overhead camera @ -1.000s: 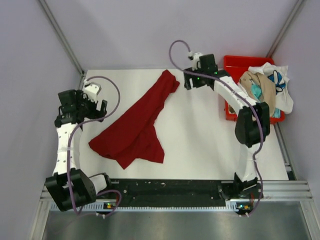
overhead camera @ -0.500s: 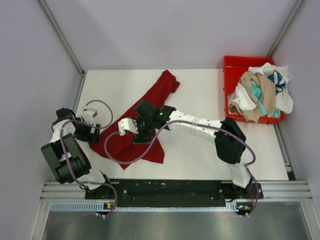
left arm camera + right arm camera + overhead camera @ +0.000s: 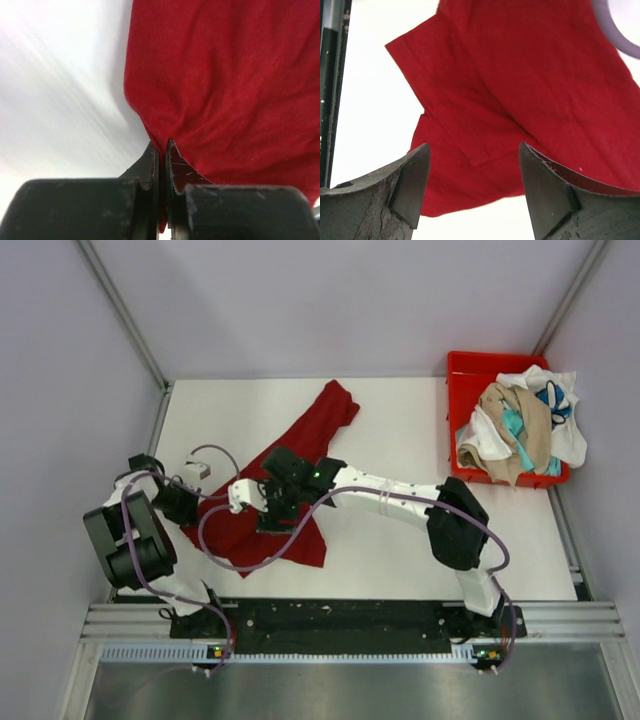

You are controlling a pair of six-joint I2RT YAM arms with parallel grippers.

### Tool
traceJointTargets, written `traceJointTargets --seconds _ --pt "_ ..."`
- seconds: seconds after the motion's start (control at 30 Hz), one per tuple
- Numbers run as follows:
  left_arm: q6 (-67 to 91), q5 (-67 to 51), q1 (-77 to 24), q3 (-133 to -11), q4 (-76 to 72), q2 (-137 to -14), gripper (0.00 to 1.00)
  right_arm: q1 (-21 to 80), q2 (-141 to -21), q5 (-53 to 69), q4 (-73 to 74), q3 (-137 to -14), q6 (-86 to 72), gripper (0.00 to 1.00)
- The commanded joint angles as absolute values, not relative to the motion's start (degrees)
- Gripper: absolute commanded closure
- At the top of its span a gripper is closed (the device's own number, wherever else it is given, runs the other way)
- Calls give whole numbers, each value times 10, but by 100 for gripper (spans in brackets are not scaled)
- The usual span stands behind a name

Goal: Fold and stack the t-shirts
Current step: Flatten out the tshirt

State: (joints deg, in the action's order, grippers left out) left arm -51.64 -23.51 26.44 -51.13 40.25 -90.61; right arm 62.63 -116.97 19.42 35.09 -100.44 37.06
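Observation:
The left gripper moves up and outward next, swings toward the red bin and, still high above the table, releases the red t-shirt (image 3: 310,440), which lies crumpled.
A red t-shirt (image 3: 310,440) lies crumpled on the white table (image 3: 400,430), stretching from the back middle toward the front left. My left gripper (image 3: 186,508) is down at the shirt's left edge. In the left wrist view it (image 3: 161,146) is shut, with a fold of the red t-shirt (image 3: 225,75) pinched between the jaws. My right gripper (image 3: 270,518) hovers over the shirt's front part. In the right wrist view it (image 3: 474,146) stands open above the red t-shirt (image 3: 520,85), with nothing between its fingers.
A red bin (image 3: 465,368) at the back right holds a heap of other shirts (image 3: 520,425), white, tan and teal. Grey walls close in the table's left, right and back sides. A black rail (image 3: 340,618) runs along the near edge.
The right arm swung from the back of the table to over the shirt's front part. The left arm dropped to the shirt's left edge and its jaws closed on the cloth.

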Motion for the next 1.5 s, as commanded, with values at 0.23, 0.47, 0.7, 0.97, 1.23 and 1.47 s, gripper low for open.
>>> traceJointTargets --seconds 0.23,0.47,0.7,0.97,1.23,1.47 --pt "-405 -419 118 -756 613 -659 100 608 -970 67 200 -987 92 30" --pt "-243 -297 116 -1086 564 -646 100 590 -870 74 155 -977 21 28" --pt "-255 -408 95 -1236 597 -689 100 500 -773 137 148 -892 -62 26" --pt "-241 -253 -215 -1062 516 -783 100 342 -676 95 165 -760 -125 26" --pt "-254 -232 -377 -1112 499 -994 40 205 -624 113 184 -669 -152 26" --pt "-245 -158 -342 -1083 492 -966 1 197 -669 119 230 -673 -123 27"
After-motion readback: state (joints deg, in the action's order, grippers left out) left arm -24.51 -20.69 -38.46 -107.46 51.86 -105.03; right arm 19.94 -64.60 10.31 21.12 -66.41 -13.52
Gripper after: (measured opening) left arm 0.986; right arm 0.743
